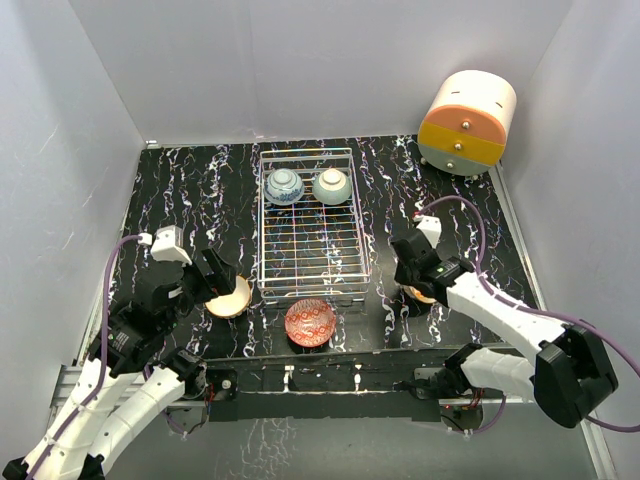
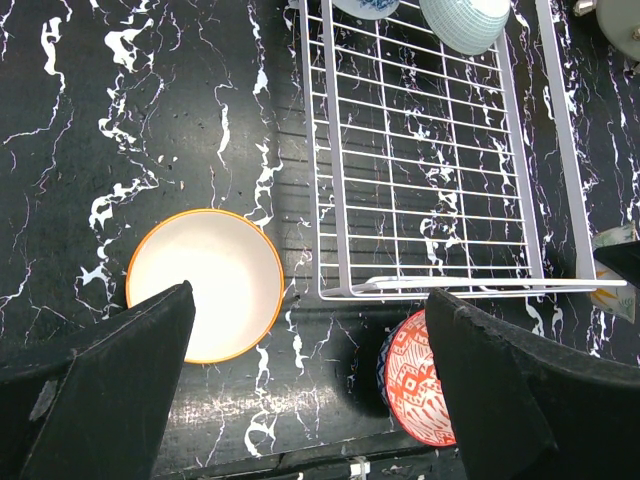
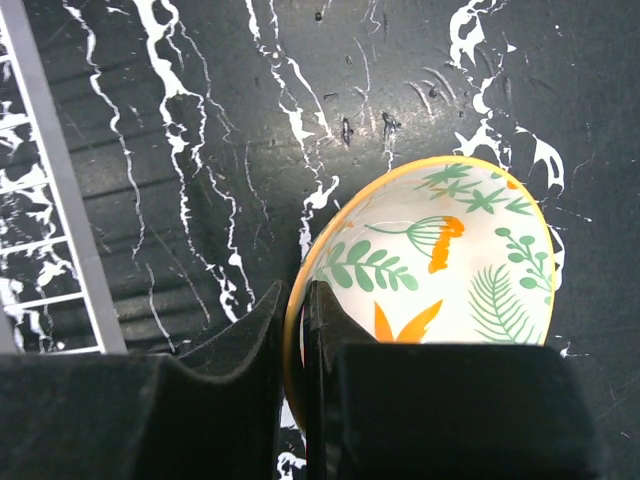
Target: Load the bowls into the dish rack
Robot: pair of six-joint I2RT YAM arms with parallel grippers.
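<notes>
The rack still has room on the empty wires beside the blue-white bowl (image 1: pixel 284 230), so my right gripper will next move up and to the left in the top view and tip the leafy bowl to release it there.
The white wire dish rack (image 1: pixel 312 262) (image 2: pixel 430 200) lies mid-table. Two bowls sit in its far end: a blue-white patterned bowl (image 1: pixel 284 185) and a pale mint bowl (image 1: pixel 332 185) (image 2: pixel 465 22). On the table near the rack's front stand a cream bowl with an orange rim (image 1: pixel 230 297) (image 2: pixel 208 283) and a red patterned bowl (image 1: pixel 310 322) (image 2: pixel 415 378). My left gripper (image 1: pixel 218 280) (image 2: pixel 310 390) hangs open above these two. My right gripper (image 1: pixel 420 285) (image 3: pixel 297 330) is shut on the rim of the leafy bowl (image 3: pixel 440 270), one finger inside and one outside.
A cream-and-orange cylindrical drawer unit (image 1: pixel 467 123) stands at the back right. Grey walls close in the black marbled table (image 1: pixel 190 190) on three sides. A rack side rail (image 3: pixel 60 200) runs left of the leafy bowl.
</notes>
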